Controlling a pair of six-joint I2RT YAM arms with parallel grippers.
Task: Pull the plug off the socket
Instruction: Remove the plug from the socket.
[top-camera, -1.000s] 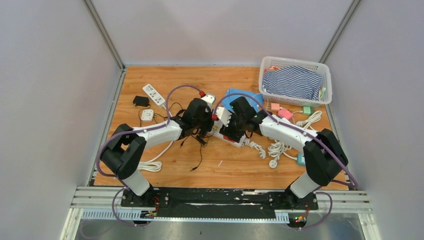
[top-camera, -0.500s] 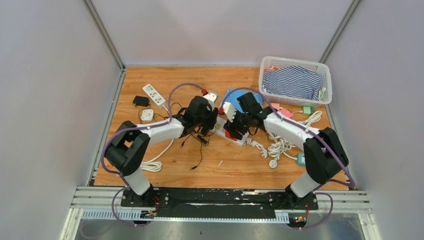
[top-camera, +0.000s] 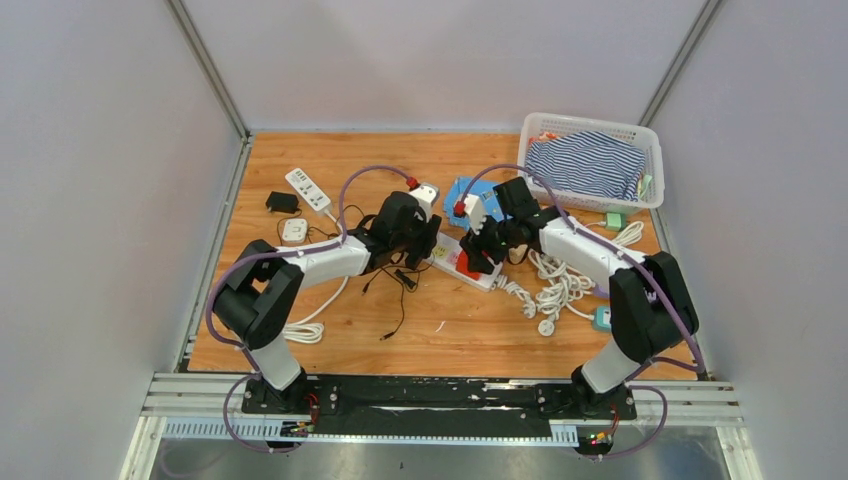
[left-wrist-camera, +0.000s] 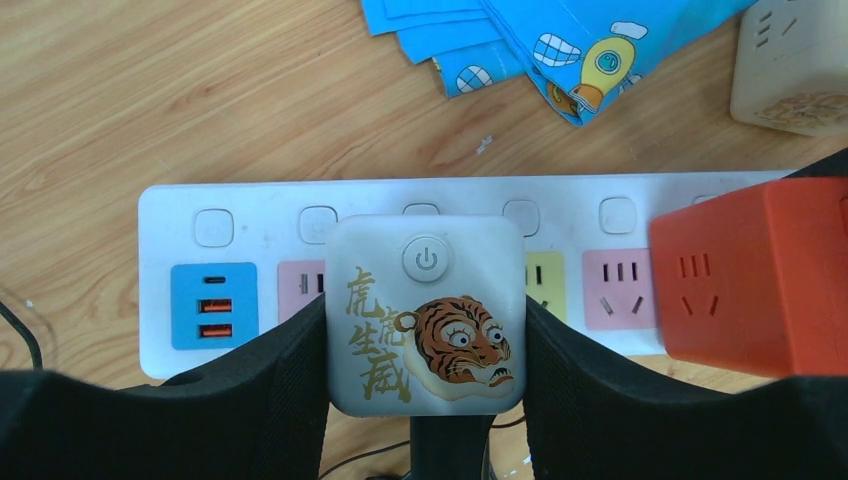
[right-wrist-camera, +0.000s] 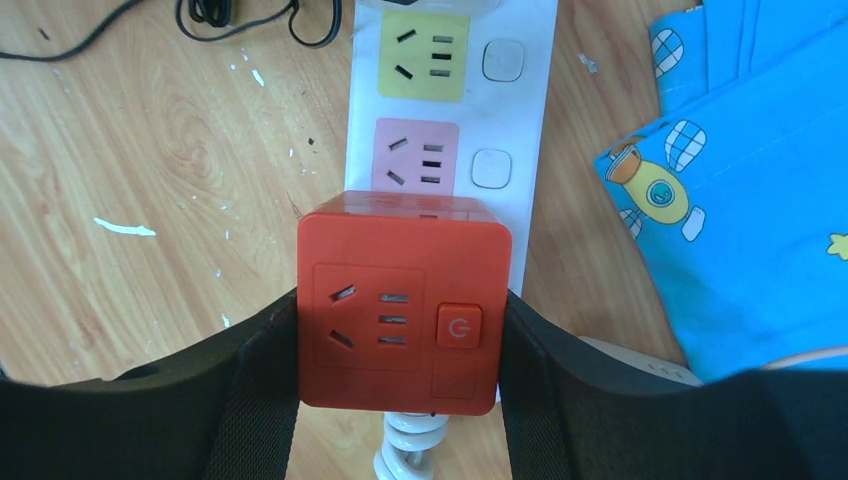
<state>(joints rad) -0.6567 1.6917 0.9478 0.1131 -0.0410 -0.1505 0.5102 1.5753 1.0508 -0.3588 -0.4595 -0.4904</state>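
Observation:
The red plug (right-wrist-camera: 400, 300) covers the end of the power strip, so I will next lift my right gripper off the power strip, swing it toward the near side of the basket and lower it to release.
A white power strip (left-wrist-camera: 260, 215) with coloured sockets lies on the wooden table (top-camera: 300, 300). My left gripper (left-wrist-camera: 425, 340) is shut on a white cube plug with a tiger picture (left-wrist-camera: 425, 310), which sits over the strip between a pink and a yellow socket. My right gripper (right-wrist-camera: 400, 340) is shut on a red cube plug (right-wrist-camera: 400, 300) over the strip's (right-wrist-camera: 520, 110) end, a coiled white cable (right-wrist-camera: 410, 445) hanging below it. In the top view both grippers meet at the strip (top-camera: 452, 255). Whether either plug's pins are in a socket is hidden.
Blue printed sheets (right-wrist-camera: 740, 200) lie just beyond the strip. A white basket (top-camera: 530, 150) with striped cloth stands at the back right. White cables (top-camera: 555, 285) pile at the right, black cables (top-camera: 395, 290) near the left arm. A small strip (top-camera: 308, 188) and adapters lie at the back left.
The right arm's wrist has swung back and to the right while keeping hold of the red cube. The left arm has shifted slightly right. Both grips are unchanged.

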